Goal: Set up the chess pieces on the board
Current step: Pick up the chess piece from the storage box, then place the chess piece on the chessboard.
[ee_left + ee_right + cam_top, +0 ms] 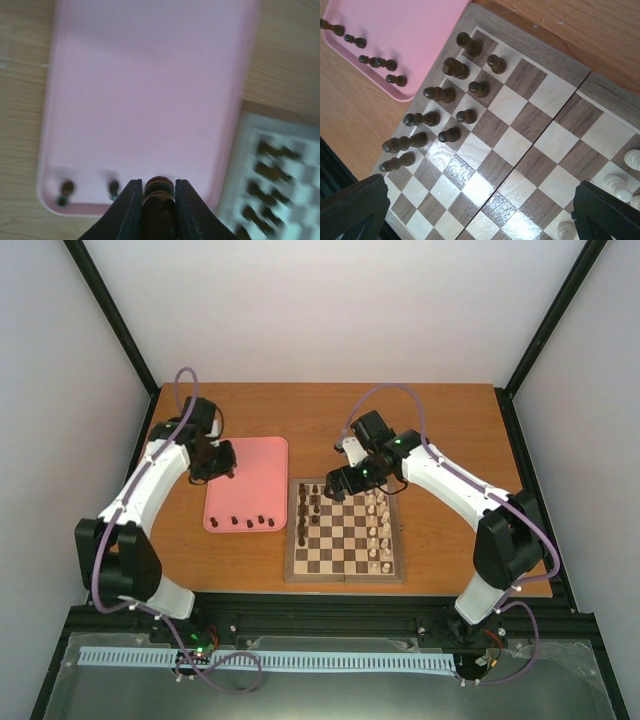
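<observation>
My left gripper is to go back and to the right in the top view, then down to release there, as the board's tray-side column's near dark square (300, 556) is empty.
My left gripper (222, 468) hangs over the far part of the pink tray (250, 465), shut on one dark brown chess piece (159, 186) whose rounded head shows between the fingers. Several more dark pieces (246, 521) lie along the tray's near edge, and two show in the left wrist view (66, 189). The board (345, 565) holds several dark pieces (309, 505) in its two left columns, which also show in the right wrist view (440, 94). My right gripper (337, 487) hovers over the board's far-left part, open wide and empty (480, 212).
Cream-white pieces (380, 530) stand in the board's two right columns and at the right in the right wrist view (619, 182). The board's middle squares (520, 145) are bare. The tray sits just left of the board on the wooden table (450, 430).
</observation>
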You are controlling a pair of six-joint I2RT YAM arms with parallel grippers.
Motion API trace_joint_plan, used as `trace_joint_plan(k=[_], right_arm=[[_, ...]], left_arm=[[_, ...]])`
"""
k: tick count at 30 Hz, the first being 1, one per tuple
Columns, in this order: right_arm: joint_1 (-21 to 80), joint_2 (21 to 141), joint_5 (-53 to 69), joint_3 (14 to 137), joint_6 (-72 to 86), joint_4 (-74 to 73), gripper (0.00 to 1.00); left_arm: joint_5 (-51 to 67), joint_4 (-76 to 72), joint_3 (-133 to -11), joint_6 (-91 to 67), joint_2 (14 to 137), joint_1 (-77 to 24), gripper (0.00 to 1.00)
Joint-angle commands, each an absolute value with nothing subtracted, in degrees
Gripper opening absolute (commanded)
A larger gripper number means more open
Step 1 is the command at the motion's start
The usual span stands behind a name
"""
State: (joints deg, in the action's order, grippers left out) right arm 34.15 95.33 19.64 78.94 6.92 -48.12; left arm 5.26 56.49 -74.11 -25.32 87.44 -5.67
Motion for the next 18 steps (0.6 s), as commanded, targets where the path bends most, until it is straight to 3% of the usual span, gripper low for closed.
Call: trace_joint_plan(k=[1, 8, 18], right_arm=[[33.7, 97.1, 16.6, 80.6, 8.0, -47.6, 1.00], [33.8, 99.0, 15.8, 81.7, 8.7, -47.0, 1.00], [33.7, 99.8, 15.6, 81.7, 7.8, -46.3, 1.00]], left_arm=[[7.1, 65.2, -75.6, -26.4, 82.2, -15.1, 0.01], [9.9, 62.7, -64.3, -37.8, 75.1, -32.3, 0.01], [4.6, 55.7, -59.1, -47.0, 77.5, -46.4, 0.01]])
